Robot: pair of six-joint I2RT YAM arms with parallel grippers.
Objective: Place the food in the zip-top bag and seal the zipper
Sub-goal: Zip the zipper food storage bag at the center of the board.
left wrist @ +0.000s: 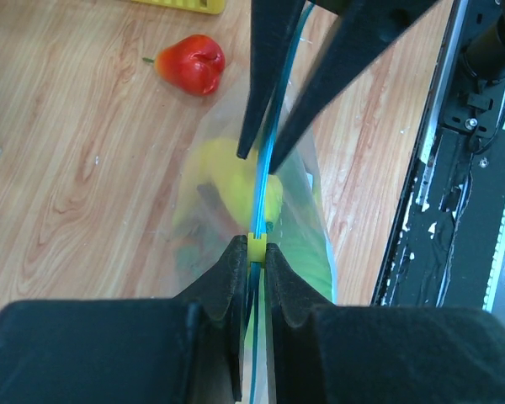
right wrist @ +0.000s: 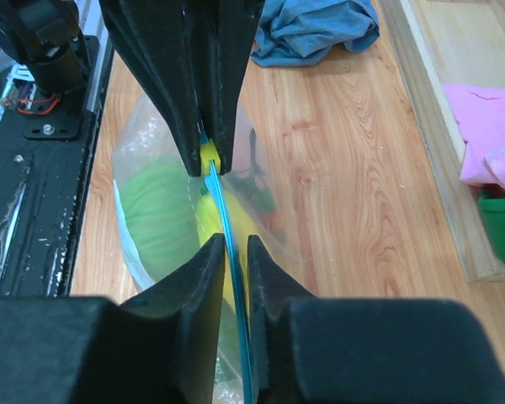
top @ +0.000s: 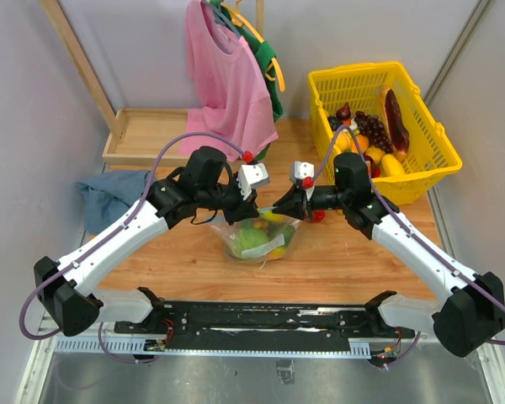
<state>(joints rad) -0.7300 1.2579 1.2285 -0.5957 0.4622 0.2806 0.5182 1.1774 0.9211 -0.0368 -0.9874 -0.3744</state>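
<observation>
I will pull the yellow slider [left wrist: 257, 247] with my left gripper to the left in the top view and down toward the tabletop next, then let go, since the zipper runs on beyond it.
The zip-top bag [top: 261, 240] stands on the wooden table between my arms, with green food [right wrist: 156, 210] and yellow food [left wrist: 215, 168] inside it. Its teal-blue zipper [left wrist: 266, 160] runs taut between both grippers. My left gripper [left wrist: 257, 244] is shut on the zipper at its yellow slider [left wrist: 257, 247]. My right gripper [right wrist: 236, 244] straddles the zipper [right wrist: 221, 202] a short way along, its jaws narrowly apart with a gap beside the strip. A red fruit [top: 318, 216] lies on the table by the right gripper [top: 279, 206].
A yellow mesh basket [top: 429, 160] holding more food stands at the back right. A pink shirt [top: 227, 76] hangs at the back, over a wooden tray [top: 143, 135]. A blue cloth [top: 109, 198] lies at the left. The black base rail [top: 261, 320] runs along the near edge.
</observation>
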